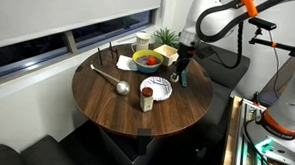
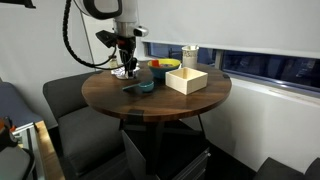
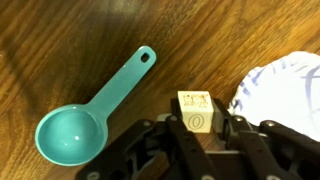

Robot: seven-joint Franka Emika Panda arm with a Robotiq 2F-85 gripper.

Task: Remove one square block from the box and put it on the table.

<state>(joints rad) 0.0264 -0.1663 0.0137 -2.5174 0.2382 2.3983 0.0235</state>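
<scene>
My gripper should next lower to the bare wood between the teal measuring spoon and the paper plate and release the block, as that wood is clear below.
My gripper is shut on a pale square block printed with a "0", low over the dark wood table. In both exterior views the gripper hangs near the table's edge. The shallow tan box stands apart from it, beside the yellow bowl. The box also shows in an exterior view. What lies inside the box does not show.
A teal measuring spoon lies just beside the gripper. A white paper plate is on its other side. A metal ladle and a cup are also on the table.
</scene>
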